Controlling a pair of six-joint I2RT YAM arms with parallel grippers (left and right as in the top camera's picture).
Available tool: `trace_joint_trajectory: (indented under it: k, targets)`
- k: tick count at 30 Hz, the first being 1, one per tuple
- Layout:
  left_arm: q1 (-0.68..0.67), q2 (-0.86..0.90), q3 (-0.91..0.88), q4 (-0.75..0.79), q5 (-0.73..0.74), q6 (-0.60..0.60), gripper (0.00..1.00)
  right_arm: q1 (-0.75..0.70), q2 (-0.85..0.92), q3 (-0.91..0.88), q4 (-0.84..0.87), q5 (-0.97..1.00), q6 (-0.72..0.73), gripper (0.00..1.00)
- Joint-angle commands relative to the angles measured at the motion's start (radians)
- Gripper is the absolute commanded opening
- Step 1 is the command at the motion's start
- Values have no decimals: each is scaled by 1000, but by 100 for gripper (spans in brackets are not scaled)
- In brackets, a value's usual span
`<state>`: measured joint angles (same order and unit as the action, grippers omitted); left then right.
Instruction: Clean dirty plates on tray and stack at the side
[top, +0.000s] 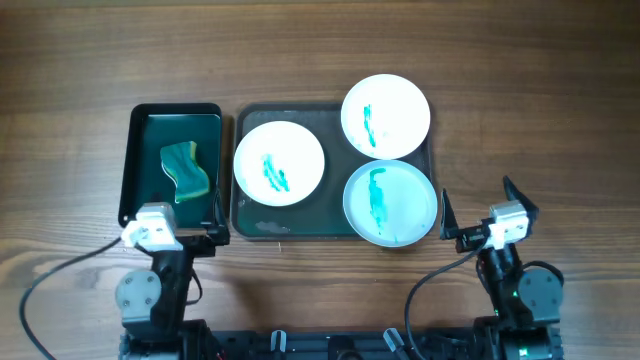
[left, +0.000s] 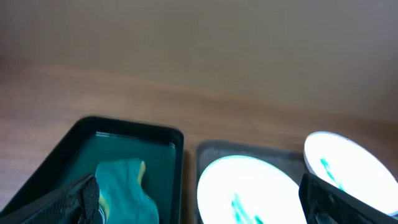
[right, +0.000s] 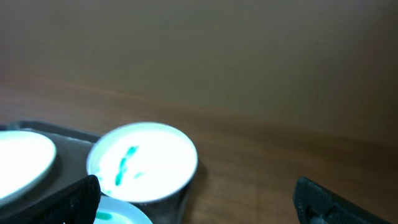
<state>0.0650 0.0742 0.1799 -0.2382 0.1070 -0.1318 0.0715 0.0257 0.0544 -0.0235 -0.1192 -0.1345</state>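
Next, my right gripper moves outward across the tray, then down onto the bin-side plate's rim facing the back plate. Bare tray there leaves room for the fingers.
Three white plates with teal smears lie on a dark grey tray: one at the left, one at the back right overhanging the tray's rim, one at the front right. A teal and yellow sponge lies in a black bin left of the tray. My left gripper is open and empty at the bin's front right corner. My right gripper is open and empty, right of the tray. The left wrist view shows the sponge and the left plate. The right wrist view shows the back plate.
The wooden table surrounds the tray and bin. Black cables loop beside both arms up to the grippers.
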Motion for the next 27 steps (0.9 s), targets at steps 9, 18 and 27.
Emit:
trace_joint_trajectory:
  k: [9,18,27]
  targets:
    - [5,564,688,-422,87,13,100,4,491,605,-377,-63,3,100]
    - [5,1180,1335,-1089,102,12,100,4,1122,1180,-975,-321,5,100]
    - [5,1376,1339,-1105,143,13,100,75,1452,1183,-890,-397,345,82]
